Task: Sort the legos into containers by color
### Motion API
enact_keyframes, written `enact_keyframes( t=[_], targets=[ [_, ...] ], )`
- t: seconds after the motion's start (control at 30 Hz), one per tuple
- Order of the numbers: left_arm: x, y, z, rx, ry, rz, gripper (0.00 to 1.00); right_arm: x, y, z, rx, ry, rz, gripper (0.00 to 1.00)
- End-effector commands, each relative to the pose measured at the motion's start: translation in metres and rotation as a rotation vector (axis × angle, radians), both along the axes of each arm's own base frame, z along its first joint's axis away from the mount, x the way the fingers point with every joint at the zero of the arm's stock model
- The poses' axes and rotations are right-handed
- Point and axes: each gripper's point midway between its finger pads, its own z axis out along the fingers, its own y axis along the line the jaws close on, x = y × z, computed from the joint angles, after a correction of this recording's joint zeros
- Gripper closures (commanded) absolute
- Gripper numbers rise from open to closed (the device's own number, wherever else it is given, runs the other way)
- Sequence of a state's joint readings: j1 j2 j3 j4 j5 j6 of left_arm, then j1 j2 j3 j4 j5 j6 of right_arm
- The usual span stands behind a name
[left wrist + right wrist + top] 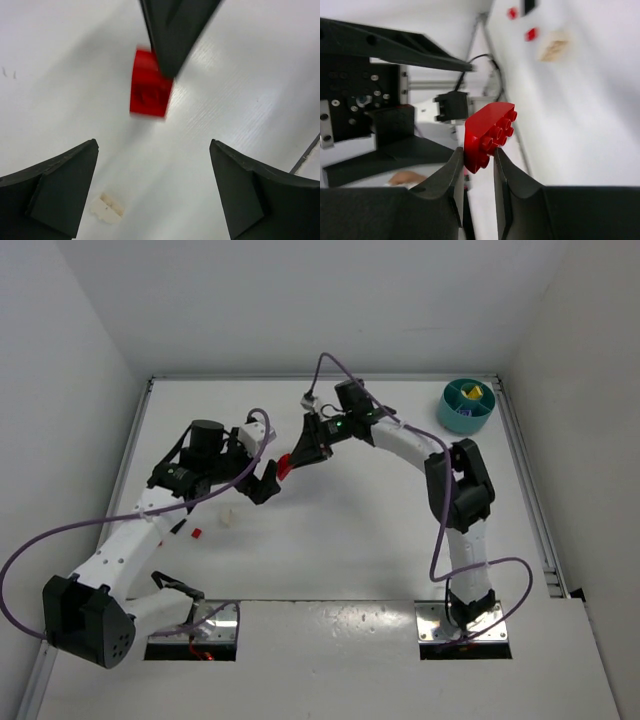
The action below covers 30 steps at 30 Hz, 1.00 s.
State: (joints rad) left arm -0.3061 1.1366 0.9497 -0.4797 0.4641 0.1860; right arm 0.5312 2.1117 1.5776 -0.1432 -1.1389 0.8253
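The teal dish lies to the right in the top view. My right gripper swings over its empty section beside the yellow lego [473, 393] next, lowers and releases.
My right gripper [293, 461] [478, 156] is shut on a red lego [284, 467] [488, 131], pinching its lower end with the studs facing sideways, held above the table. My left gripper [268, 481] [153, 146] stands open just beside it, with nothing between its fingers. In the left wrist view the red lego [149, 91] hangs from a dark right finger [172, 30]. On the table lie a cream-white lego [228, 518] [106, 208] [554, 47] and a small red lego [197, 533] [531, 34]. The teal dish [452, 420] sits at the far right with a yellow lego [473, 393] inside.
Both arms meet over the middle-left of the white table. Purple cables loop over each arm. The left arm's dark wrist body [365, 100] fills the left side of the right wrist view. A raised rail [530, 490] runs along the table's right edge.
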Motion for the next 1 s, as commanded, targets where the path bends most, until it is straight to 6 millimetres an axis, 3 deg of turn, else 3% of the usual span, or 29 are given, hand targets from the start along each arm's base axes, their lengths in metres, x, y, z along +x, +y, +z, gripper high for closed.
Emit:
enact_keyframes(
  t=[0.0, 0.07, 0.1, 0.17, 0.2, 0.23, 0.33, 0.43, 0.47, 0.7, 0.83, 0.97],
  targets=[
    [0.006, 0.004, 0.034, -0.036, -0.098, 0.054, 0.0, 0.05, -0.052, 0.015, -0.069, -0.173, -0.115, 0.98],
    [0.006, 0.012, 0.039, -0.039, -0.11, 0.078, 0.0, 0.08, -0.081, 0.023, -0.115, -0.285, -0.176, 0.98],
    [0.01, 0.018, 0.039, -0.033, -0.112, 0.102, 0.0, 0.099, -0.113, 0.019, -0.156, -0.267, -0.241, 0.98],
    [0.009, 0.026, 0.035, -0.015, -0.111, 0.123, 0.0, 0.132, -0.152, 0.023, -0.228, -0.375, -0.322, 0.98],
    [0.009, 0.03, 0.034, -0.014, -0.111, 0.135, 0.0, 0.151, -0.186, 0.03, -0.27, -0.405, -0.392, 0.98],
    [0.008, 0.032, 0.032, -0.016, -0.101, 0.139, 0.0, 0.166, -0.209, 0.023, -0.342, -0.474, -0.425, 0.98],
    [0.007, 0.036, 0.025, -0.01, -0.083, 0.149, 0.0, 0.199, -0.273, 0.023, -0.507, -0.556, -0.544, 0.98],
    [0.006, 0.034, 0.025, -0.021, -0.076, 0.146, 0.0, 0.217, -0.322, 0.021, -0.586, -0.573, -0.646, 0.98],
    [0.007, 0.037, 0.025, -0.02, -0.076, 0.155, 0.0, 0.223, -0.34, 0.03, -0.606, -0.591, -0.688, 0.98],
    [0.011, 0.041, 0.022, -0.016, -0.078, 0.191, 0.0, 0.244, -0.398, 0.005, -0.726, -0.557, -0.803, 0.98],
    [0.01, 0.041, 0.022, -0.018, -0.085, 0.191, 0.0, 0.252, -0.413, -0.009, -0.753, -0.544, -0.827, 0.98],
    [0.01, 0.04, 0.02, -0.024, -0.08, 0.196, 0.0, 0.261, -0.42, -0.007, -0.775, -0.565, -0.862, 0.98]
  ],
)
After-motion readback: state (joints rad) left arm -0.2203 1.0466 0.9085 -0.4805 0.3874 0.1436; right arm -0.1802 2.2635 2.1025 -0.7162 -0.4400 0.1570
